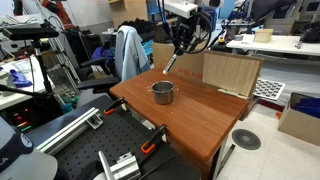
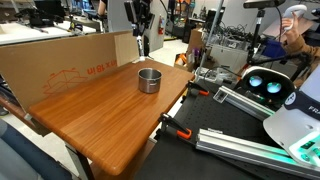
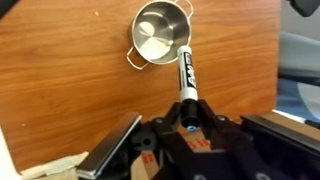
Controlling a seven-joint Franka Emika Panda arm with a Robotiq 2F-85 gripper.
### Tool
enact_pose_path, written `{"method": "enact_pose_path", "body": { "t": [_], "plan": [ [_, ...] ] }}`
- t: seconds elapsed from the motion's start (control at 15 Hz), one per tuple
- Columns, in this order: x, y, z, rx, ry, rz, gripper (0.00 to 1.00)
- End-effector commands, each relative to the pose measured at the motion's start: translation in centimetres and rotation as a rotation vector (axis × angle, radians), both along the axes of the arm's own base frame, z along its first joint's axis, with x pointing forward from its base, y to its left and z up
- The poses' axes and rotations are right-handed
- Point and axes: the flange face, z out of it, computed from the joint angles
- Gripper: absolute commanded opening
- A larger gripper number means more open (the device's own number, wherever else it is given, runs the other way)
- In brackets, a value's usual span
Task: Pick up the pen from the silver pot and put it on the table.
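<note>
Bare wood beside the pot (image 1: pixel 162 93) is below, to the right in the wrist view. My gripper will move there next, then go down and let go of the pen.
My gripper (image 3: pixel 187 118) is shut on the pen (image 3: pixel 188 78), a pale stick with a dark end and black lettering, held lengthwise out from the jaws. The gripper (image 1: pixel 177 50) hangs well above the table (image 1: pixel 195 115), up and behind the silver pot (image 1: pixel 162 93), with the pen (image 1: pixel 170 63) slanting down from it. The pot (image 3: pixel 161 30) is empty in the wrist view, with a short side handle. In an exterior view the pot (image 2: pixel 149 79) stands mid-table (image 2: pixel 100 115) and the gripper (image 2: pixel 140 28) is above the far edge.
A pale plywood panel (image 1: pixel 230 72) stands upright along the table's back edge and also shows in an exterior view (image 2: pixel 60 60). Orange-handled clamps (image 1: pixel 150 147) grip the table's front edge. Aluminium rails (image 2: pixel 250 145) and cluttered desks surround the table.
</note>
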Motion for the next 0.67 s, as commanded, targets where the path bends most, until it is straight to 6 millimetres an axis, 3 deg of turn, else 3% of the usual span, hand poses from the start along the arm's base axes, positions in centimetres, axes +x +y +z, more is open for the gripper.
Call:
{"method": "enact_pose_path", "body": {
  "t": [0.0, 0.2, 0.6],
  "plan": [
    [-1.6, 1.0, 2.9, 0.086, -0.062, 0.02, 0.06],
    [-1.7, 3.0, 3.2, 0.112, 0.011, 0.058, 0.06],
    [-1.3, 8.3, -1.6, 0.06, 0.154, 0.118, 0.06]
  ]
}}
